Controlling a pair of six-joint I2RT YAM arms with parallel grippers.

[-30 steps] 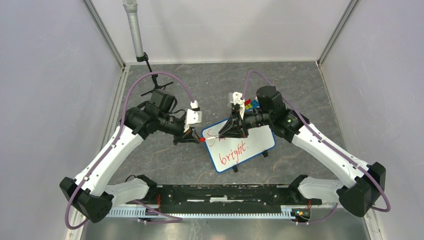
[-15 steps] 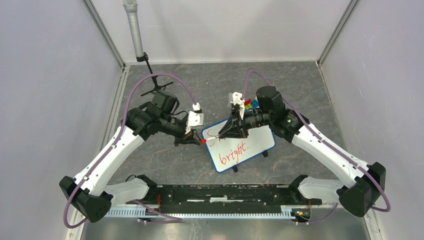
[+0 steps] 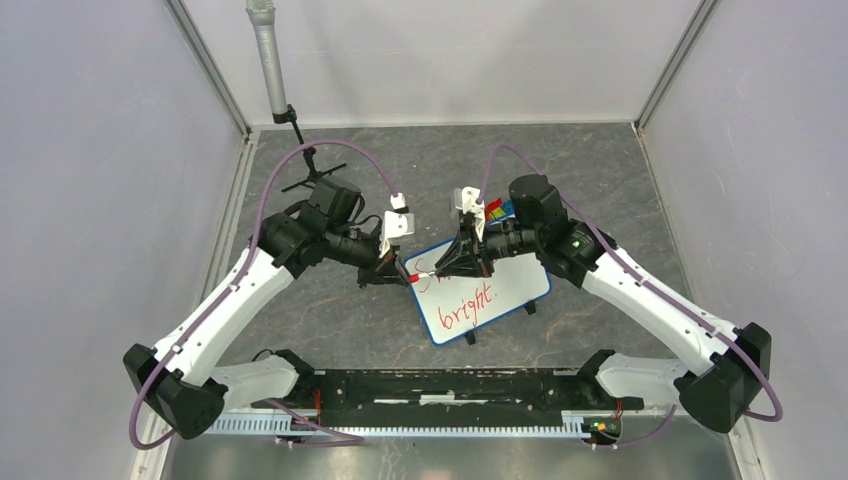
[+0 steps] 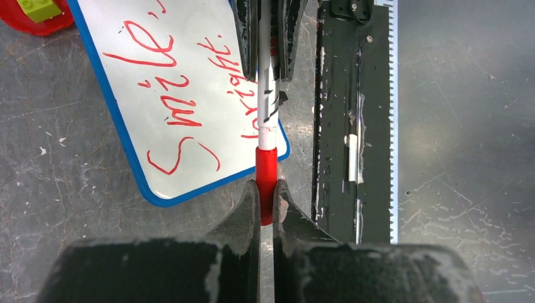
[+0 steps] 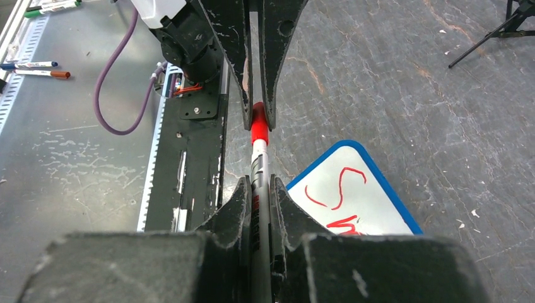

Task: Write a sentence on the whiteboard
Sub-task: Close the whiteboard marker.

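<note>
My left gripper will carry the marker to the left in the top view and down, and it will release the marker on the bare tabletop, but it's too early to carry it off now, because the red cap isn't pushed all the way on yet.
The whiteboard [image 3: 515, 275], blue-rimmed on wire legs, stands at the table's middle. Its red sentence [image 3: 465, 305] is partly hidden by the right gripper; "bright" shows in the top view and "Smile," in the left wrist view [image 4: 170, 82]. My right gripper [image 3: 450, 268] is shut on the marker's barrel [image 5: 259, 164] over the board's left corner [image 5: 372, 208]. My left gripper [image 4: 265, 189] is shut on the marker's red cap [image 4: 265, 170], which sits on the barrel's end. The two grippers face each other along the marker, over the board's left corner.
A grey pole [image 3: 268, 60] and a small black tripod [image 3: 305, 180] stand at the back left. A red plate with coloured bricks [image 3: 497, 208] lies behind the board. A black rail [image 3: 450, 385] runs along the near edge. Loose markers [image 5: 38, 66] lie beyond it.
My left gripper has moved right with the red cap, closing onto the end of the marker that the right gripper holds. The right gripper and the board have barely moved.
</note>
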